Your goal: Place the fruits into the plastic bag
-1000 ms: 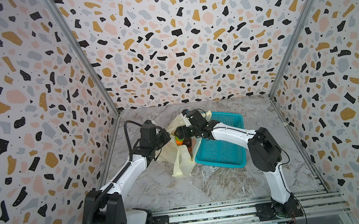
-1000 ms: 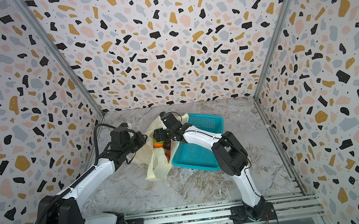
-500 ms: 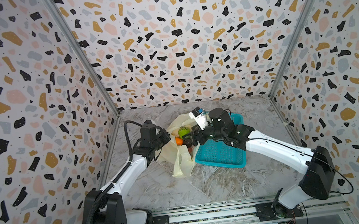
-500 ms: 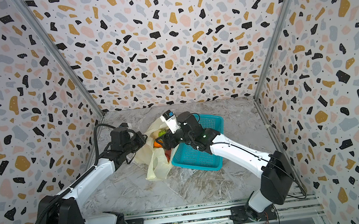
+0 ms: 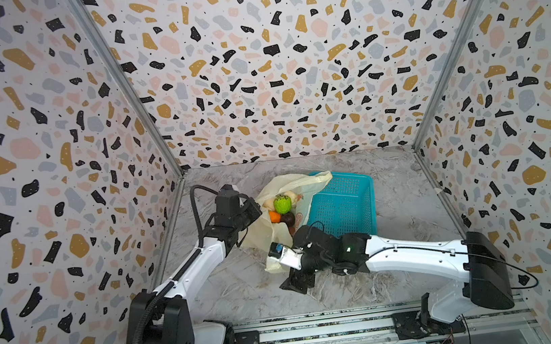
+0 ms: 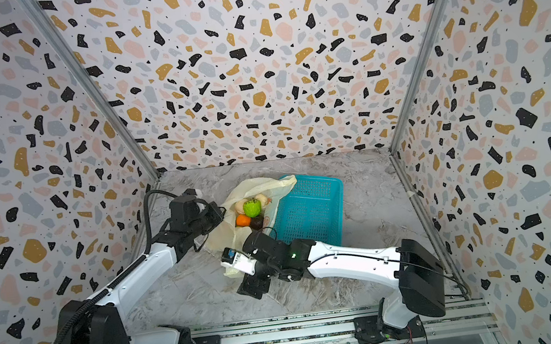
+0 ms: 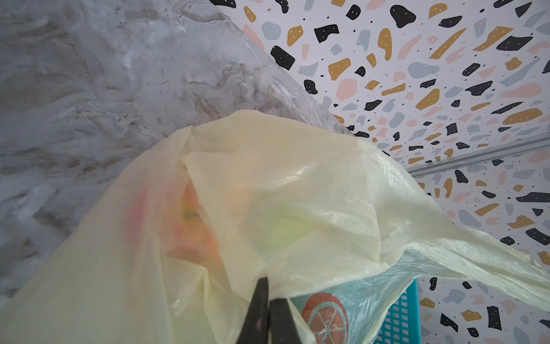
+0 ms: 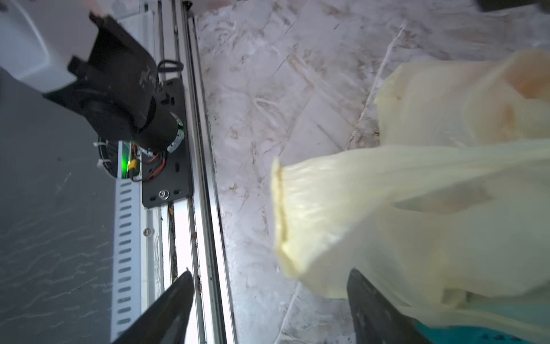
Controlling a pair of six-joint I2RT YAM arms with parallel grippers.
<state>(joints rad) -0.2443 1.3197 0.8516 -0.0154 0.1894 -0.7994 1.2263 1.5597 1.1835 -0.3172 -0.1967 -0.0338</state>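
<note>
My right gripper moves outward onto the near flap of the bag's upper edge (image 5: 274, 265) (image 8: 315, 206) next and closes, since that loose film lies outward of its open fingers.
The pale-yellow plastic bag (image 5: 266, 227) lies beside the basket with its mouth facing up. In both top views several fruits show in that mouth: a green one (image 5: 282, 204), an orange one (image 5: 275, 216), a dark brown one (image 5: 288, 219) and a cream one (image 5: 291, 195). My left gripper (image 5: 254, 210) is shut on the bag's left rim, and the wrist view shows the film pinched between the jaws (image 7: 269, 293). My right gripper (image 5: 297, 281) hangs open low over the table, in front of the bag. One fingertip (image 8: 366, 297) sits by a bag handle (image 8: 372, 214); nothing is between the jaws.
A teal mesh basket (image 5: 351, 203) stands right of the bag, touching it. Patterned walls close in the left, back and right sides. The metal rail (image 5: 320, 330) with both arm bases runs along the front; the left arm's base (image 8: 125, 98) shows in the right wrist view.
My right arm pulled out of the bag's mouth and swung forward and down, ending near the bag's front handle. The fruits in the mouth now show uncovered. The left gripper kept its hold.
</note>
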